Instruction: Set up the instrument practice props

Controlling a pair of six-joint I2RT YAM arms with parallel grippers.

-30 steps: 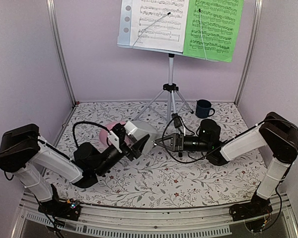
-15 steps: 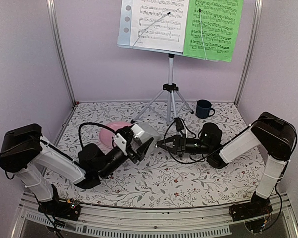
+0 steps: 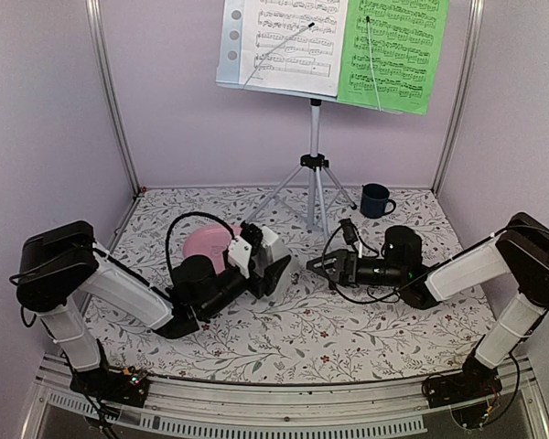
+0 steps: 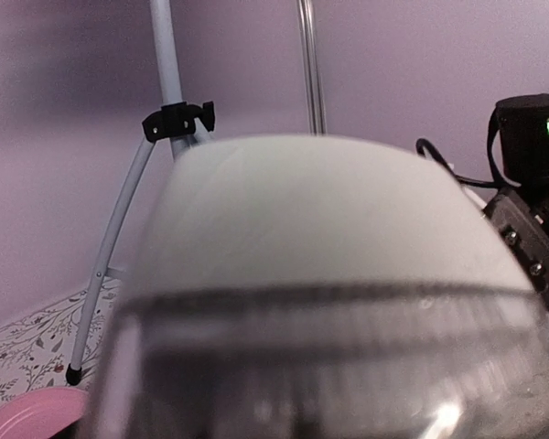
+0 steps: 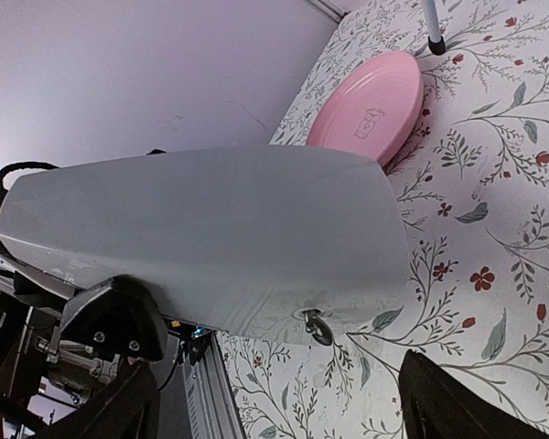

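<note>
I will next tilt my left gripper down and to the right in the top view and release the metronome [image 3: 273, 254] upright, because open cloth lies below the gripper on that side.
The white metronome [image 3: 273, 254] is held in my left gripper [image 3: 261, 265], which is shut on its sides, with its wide base still above the table beside the pink plate. It fills the left wrist view [image 4: 320, 210] and hides the fingers there. My right gripper [image 3: 324, 267] stands open just to its right, apart from it. In the right wrist view the metronome's side [image 5: 210, 233] and its small winding key [image 5: 317, 326] face my open right gripper [image 5: 274, 402]. The music stand [image 3: 315, 165] at the back carries a white sheet [image 3: 288, 41] and a green sheet [image 3: 393, 50].
A pink plate [image 3: 204, 245] lies left of the metronome and shows in the right wrist view [image 5: 371, 101]. A dark blue mug [image 3: 375, 199] stands at the back right. The tripod legs [image 4: 119, 229] spread over the floral cloth [image 3: 348, 329] behind the metronome.
My right gripper has opened, let go of the metronome and drawn back to the right. My left arm has carried the metronome right and down toward the table.
</note>
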